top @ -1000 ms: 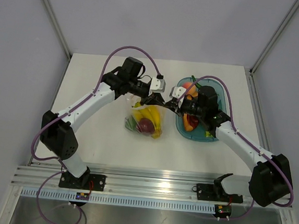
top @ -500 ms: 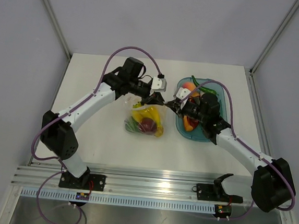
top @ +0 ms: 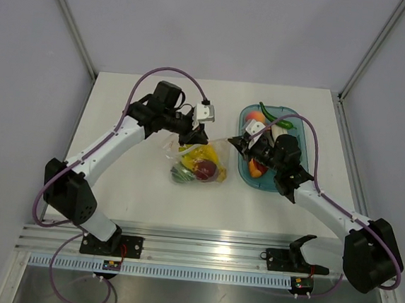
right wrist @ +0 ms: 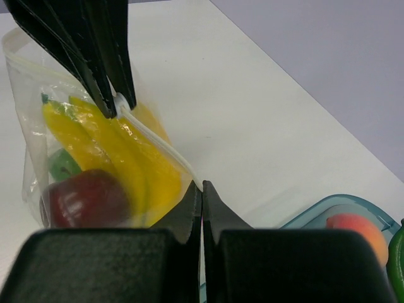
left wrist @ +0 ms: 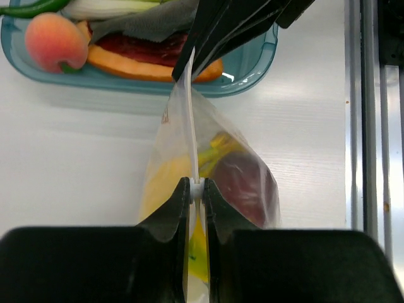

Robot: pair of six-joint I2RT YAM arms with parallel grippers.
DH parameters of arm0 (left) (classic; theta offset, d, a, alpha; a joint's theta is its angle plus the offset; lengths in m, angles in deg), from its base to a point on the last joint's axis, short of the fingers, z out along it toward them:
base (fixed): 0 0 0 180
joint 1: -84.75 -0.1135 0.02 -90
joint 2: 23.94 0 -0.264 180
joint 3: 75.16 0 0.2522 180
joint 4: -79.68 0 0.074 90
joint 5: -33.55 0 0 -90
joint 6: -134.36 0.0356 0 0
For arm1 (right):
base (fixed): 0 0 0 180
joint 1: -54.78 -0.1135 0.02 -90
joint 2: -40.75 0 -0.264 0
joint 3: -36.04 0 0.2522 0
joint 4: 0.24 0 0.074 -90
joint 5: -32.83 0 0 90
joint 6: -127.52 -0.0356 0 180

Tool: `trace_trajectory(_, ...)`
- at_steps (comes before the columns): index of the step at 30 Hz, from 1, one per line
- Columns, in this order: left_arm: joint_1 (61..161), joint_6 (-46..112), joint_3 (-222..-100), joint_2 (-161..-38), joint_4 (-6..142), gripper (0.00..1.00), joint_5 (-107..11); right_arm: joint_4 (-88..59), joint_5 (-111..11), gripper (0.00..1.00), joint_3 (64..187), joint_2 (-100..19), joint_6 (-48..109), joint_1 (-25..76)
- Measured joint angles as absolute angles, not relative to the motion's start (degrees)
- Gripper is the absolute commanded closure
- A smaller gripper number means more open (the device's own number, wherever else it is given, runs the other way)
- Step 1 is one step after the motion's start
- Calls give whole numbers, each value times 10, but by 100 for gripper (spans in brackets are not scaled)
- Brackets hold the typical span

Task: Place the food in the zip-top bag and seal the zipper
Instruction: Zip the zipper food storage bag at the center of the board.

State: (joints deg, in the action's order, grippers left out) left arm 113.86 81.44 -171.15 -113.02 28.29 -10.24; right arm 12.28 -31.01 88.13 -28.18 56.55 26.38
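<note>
Next, my left gripper slides to the left in the top view along the zipper to the zipper's unsealed end [top: 169,148], then releases, since the bag's opening gapes there.
The clear zip-top bag [top: 200,167] hangs just above the table between both grippers. It holds food: a yellow banana bunch [right wrist: 126,158], a dark red apple [right wrist: 82,199] and a green fruit [right wrist: 61,163]. My left gripper [left wrist: 197,188] is shut on the zipper [left wrist: 190,120], pinching its small white slider. My right gripper [right wrist: 202,185] is shut on the zipper's end corner, and the strip is pulled taut between the two. In the top view the left gripper [top: 201,135] and right gripper [top: 231,140] stand a short way apart above the bag.
A teal oval tray [top: 265,187] lies right of the bag, under my right arm. It holds a peach [left wrist: 55,41], a green chili [top: 275,119], an orange slice [left wrist: 126,62] and a red piece. The metal rail runs along the table's near edge.
My left gripper has slid left along the zipper, away from the right gripper, and closed tighter. The right gripper kept its hold on the corner, and the bag shifted slightly.
</note>
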Motion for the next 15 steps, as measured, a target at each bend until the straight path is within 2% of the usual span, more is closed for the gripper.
trace_trajectory(10, 1119, 752, -1607, -1011, 294, 100, -180, 135, -348, 100, 874, -277, 546, 264)
trace_trajectory(15, 1094, 726, -1576, -989, 308, 100, -208, 134, -386, 100, 874, -277, 536, 264)
